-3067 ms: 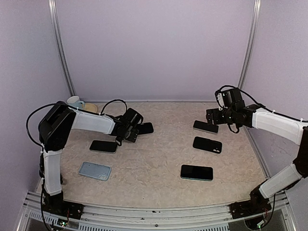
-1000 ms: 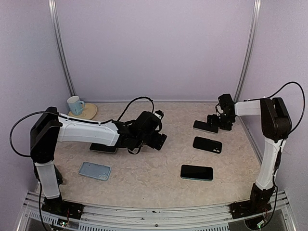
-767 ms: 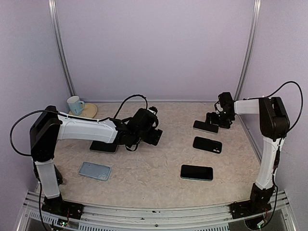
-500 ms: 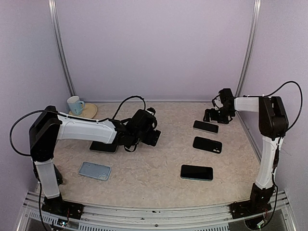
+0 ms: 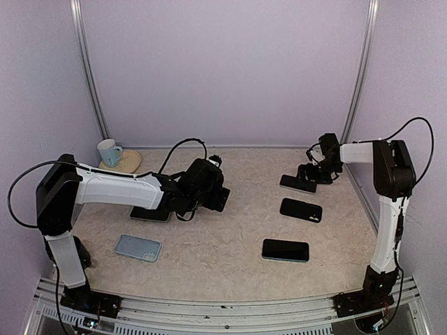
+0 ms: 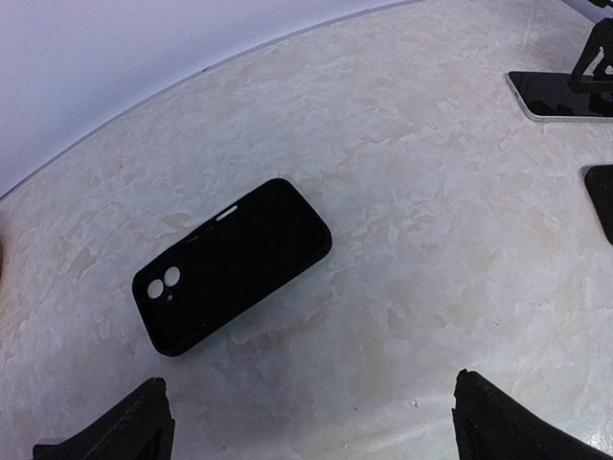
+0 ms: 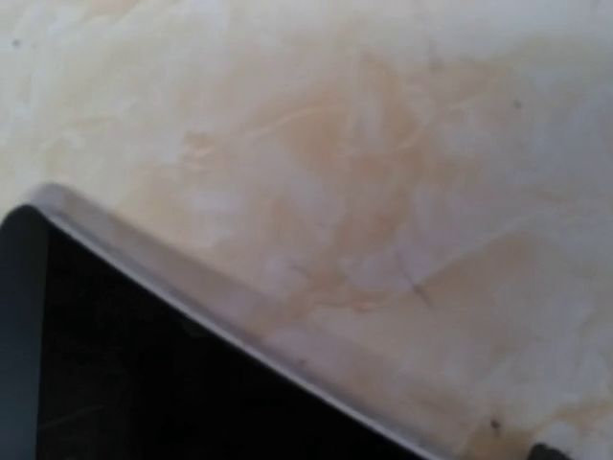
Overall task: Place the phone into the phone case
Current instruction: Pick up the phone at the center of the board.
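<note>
I will slide my right gripper to the left in the top view and turn it over the silver-edged phone, because the phone's edge runs at a slant across the wrist view.
A black phone case with two camera holes lies flat on the table, just ahead of my left gripper. That gripper is open, its dark fingertips spread wide with only bare table between them. In the top view the left gripper hangs high over the case and hides most of it. A silver-edged black phone lies at the back right, with my right gripper low at its far end. The right wrist view shows that phone's edge close up, and nothing is held.
Two more black phones lie on the right. Another black phone and a light blue case lie on the left. A mug on a round coaster stands at the back left.
My left gripper has risen and moved sideways over the black case. The right gripper has moved well down to the phone's far end. Both stay open.
</note>
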`<state>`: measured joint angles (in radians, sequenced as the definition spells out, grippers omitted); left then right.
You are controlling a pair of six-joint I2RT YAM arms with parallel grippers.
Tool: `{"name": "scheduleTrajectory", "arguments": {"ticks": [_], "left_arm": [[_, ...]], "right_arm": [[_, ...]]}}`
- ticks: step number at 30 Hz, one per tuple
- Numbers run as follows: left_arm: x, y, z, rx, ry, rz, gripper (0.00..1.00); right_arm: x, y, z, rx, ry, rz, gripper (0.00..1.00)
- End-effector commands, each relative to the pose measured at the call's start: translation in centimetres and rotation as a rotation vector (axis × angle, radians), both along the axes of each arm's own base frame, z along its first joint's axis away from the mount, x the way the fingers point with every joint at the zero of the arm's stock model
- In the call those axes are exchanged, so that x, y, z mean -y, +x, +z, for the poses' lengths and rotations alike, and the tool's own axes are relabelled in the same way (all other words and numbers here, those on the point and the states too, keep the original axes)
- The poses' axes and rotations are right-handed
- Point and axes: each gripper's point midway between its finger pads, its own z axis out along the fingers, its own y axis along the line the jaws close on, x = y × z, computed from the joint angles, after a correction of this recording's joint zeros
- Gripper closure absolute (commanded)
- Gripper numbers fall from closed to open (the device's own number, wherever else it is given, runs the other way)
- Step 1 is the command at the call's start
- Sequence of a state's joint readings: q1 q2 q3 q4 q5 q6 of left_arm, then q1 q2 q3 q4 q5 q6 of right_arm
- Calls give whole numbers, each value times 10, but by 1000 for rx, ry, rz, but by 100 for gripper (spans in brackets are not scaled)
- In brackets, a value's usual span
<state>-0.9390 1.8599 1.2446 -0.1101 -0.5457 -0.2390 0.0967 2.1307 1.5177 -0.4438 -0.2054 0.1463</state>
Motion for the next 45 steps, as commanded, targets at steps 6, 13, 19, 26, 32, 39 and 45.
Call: {"name": "scheduleTrajectory", "arguments": {"ticks": [6,13,19,26,32,39,45], "left_arm": [[6,-4,5,13,-50,-1,1],[7,-5,-1,2,-49,-2,1],[2,-9,-6,-5,-46,5,1],[2,-10,-10,-14,-46,4,1],[4,-11,-12,-22,-50,-3,1],[5,-12,-16,-30,-51,-7,1],[6,-12,-17,-35,-49,-10,1]], "right_arm": [[-23,-41,2,-41,71,104,0],[-45,-58,-8,-54,-22,189,0],[-43,-59,-13,-63,-134,204,0],[-38,-58,-17,-73,-203,203,0],[-35,-51,-21,-76,-270,254,0],[-38,-46,-25,-84,-292,327,0],[-49,-45,-30,-90,-256,400,1]]}}
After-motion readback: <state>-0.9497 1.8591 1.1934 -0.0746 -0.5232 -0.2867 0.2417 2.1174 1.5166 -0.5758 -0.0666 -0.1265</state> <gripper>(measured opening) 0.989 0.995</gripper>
